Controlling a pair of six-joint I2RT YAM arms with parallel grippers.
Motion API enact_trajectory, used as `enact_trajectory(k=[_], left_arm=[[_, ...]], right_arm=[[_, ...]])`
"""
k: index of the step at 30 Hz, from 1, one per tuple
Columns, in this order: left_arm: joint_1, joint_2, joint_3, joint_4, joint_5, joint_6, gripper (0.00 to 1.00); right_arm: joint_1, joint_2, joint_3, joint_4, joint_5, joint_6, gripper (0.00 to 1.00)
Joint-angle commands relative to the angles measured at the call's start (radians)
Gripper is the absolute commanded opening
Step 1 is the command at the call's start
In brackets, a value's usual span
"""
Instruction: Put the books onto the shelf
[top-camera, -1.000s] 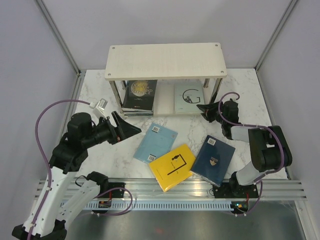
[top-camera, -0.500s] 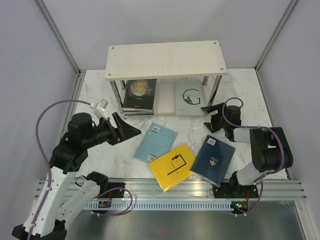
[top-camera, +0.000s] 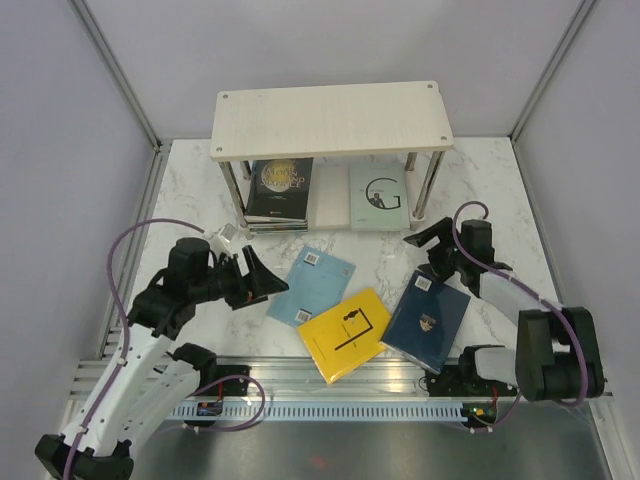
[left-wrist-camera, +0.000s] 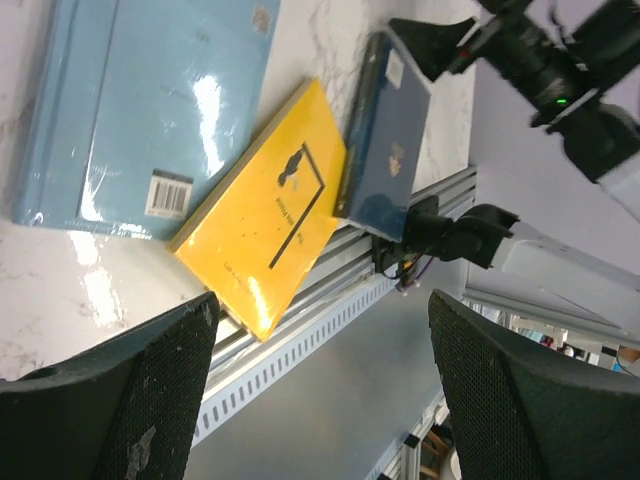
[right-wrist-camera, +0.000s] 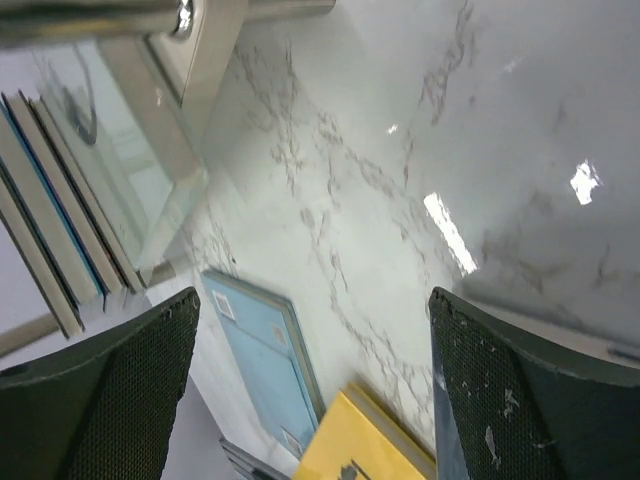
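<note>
My left gripper will next go down and back onto the yellow book's corner (top-camera: 304, 330) (left-wrist-camera: 187, 246) by the light blue book, because that corner is the closest to the gripper's open fingers.
The shelf (top-camera: 330, 118) stands at the back. Its lower tier holds a dark stack of books (top-camera: 281, 188) and a pale green "G" book (top-camera: 378, 195). Three books lie flat on the marble: light blue (top-camera: 312, 285), yellow (top-camera: 345, 333) and navy (top-camera: 428, 320). My left gripper (top-camera: 268, 280) is open and empty, just left of the light blue book (left-wrist-camera: 140, 100). My right gripper (top-camera: 422, 252) is open and empty above the navy book's far corner. In the right wrist view the light blue book (right-wrist-camera: 260, 350) and the yellow book (right-wrist-camera: 370, 445) lie between the open jaws, farther off.
A slim metal shelf post (right-wrist-camera: 200, 60) stands close to the right gripper's far side. An aluminium rail (top-camera: 340, 385) runs along the table's near edge, and the yellow book's corner overhangs it. Grey walls close in the table on both sides.
The right gripper has opened and drawn back from the shelf's lower tier towards the navy book. The left arm has come forward and down, closer to the light blue book.
</note>
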Motion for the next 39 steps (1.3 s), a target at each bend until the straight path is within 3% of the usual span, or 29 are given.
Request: enact_trajectory(k=[1, 6, 11, 16, 21, 28, 32, 34, 35, 36, 38, 39], left_arm=[[0.002, -0.006, -0.094, 0.053, 0.068, -0.026, 0.87], [-0.012, 0.034, -0.238, 0.13, 0.082, -0.071, 0.87], [-0.065, 0.042, -0.381, 0.242, 0.038, -0.178, 0.86], [-0.192, 0.06, -0.499, 0.438, -0.059, -0.345, 0.85], [-0.38, 0.124, -0.628, 0.65, -0.266, -0.54, 0.85], [-0.553, 0.35, -0.778, 1.035, -0.51, -0.733, 0.85], [-0.646, 0.631, -0.751, 1.214, -0.578, -0.747, 0.85], [-0.676, 0.745, -0.713, 1.378, -0.575, -0.758, 0.79], [-0.703, 0.797, -0.714, 1.45, -0.572, -0.784, 0.7], [-0.717, 0.906, -0.728, 1.633, -0.573, -0.799, 0.53], [-0.734, 0.995, -0.743, 1.795, -0.561, -0.834, 0.4], [-0.734, 1.078, -0.751, 1.931, -0.555, -0.842, 0.27]], right_arm=[[0.0, -0.154, 0.005, -0.238, 0.007, -0.15, 0.98], [0.019, -0.337, 0.007, -0.433, -0.041, -0.242, 0.98], [0.122, -0.338, -0.015, -0.516, -0.049, -0.282, 0.98], [0.179, -0.318, -0.018, -0.548, -0.046, -0.286, 0.98], [0.182, -0.311, 0.039, -0.643, -0.035, -0.362, 0.98], [0.182, -0.299, 0.045, -0.723, -0.023, -0.437, 0.98], [0.181, -0.286, 0.033, -0.74, -0.009, -0.474, 0.98], [0.181, -0.285, 0.025, -0.743, -0.003, -0.48, 0.98], [0.181, -0.282, 0.023, -0.745, 0.0, -0.484, 0.98], [0.181, -0.282, 0.022, -0.749, 0.002, -0.487, 0.98], [0.179, -0.289, 0.025, -0.76, 0.007, -0.492, 0.98], [0.181, -0.294, 0.028, -0.769, 0.007, -0.495, 0.98]])
